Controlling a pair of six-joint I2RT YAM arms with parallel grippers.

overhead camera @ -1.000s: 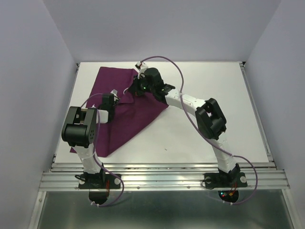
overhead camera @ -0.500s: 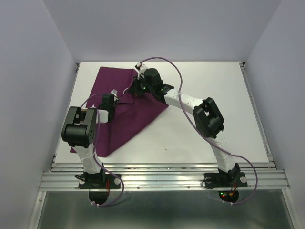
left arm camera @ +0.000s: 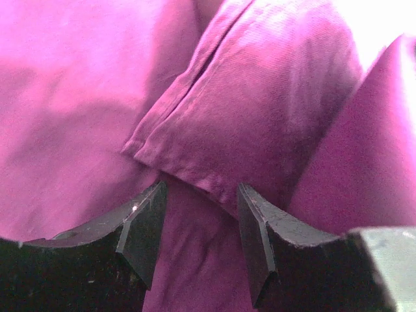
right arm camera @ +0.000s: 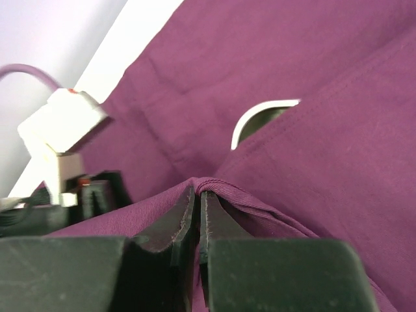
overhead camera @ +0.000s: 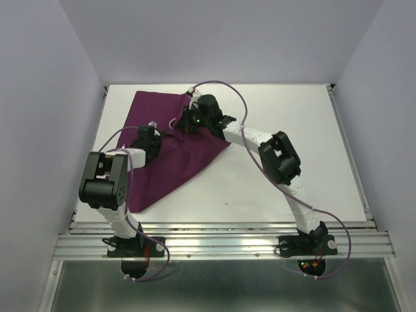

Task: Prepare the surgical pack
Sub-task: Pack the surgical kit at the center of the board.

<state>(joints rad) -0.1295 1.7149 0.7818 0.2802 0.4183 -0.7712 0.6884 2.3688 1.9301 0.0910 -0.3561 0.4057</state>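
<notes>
My right gripper lowers and releases the hem beside the steel tray's rim (overhead camera: 177,129) next, as the fold stands raised off the drape.
The deep-purple drape (overhead camera: 174,162) lies folded over on the left half of the white table (overhead camera: 279,117). My right gripper (overhead camera: 188,121) is shut on a raised fold of the drape (right arm camera: 273,188), pinching its hem between the fingertips (right arm camera: 198,195). Behind that fold, a curved shiny rim of the steel tray (right arm camera: 257,117) peeks out between cloth layers. My left gripper (overhead camera: 151,132) is open, low over the drape, its jaws on either side of a folded hem edge (left arm camera: 195,136), gripping nothing (left arm camera: 200,211). Scissors, gauze and packets are hidden.
The enclosure's walls stand close along the table's left edge (overhead camera: 97,130) and back. The left wrist's white camera block and purple cable (right arm camera: 62,127) sit just left of my right gripper. A metal rail (overhead camera: 221,227) runs along the near edge.
My left arm's elbow has dropped and shifted left, nudging its gripper slightly farther onto the drape. My right arm's elbow has moved left, still holding the fold.
</notes>
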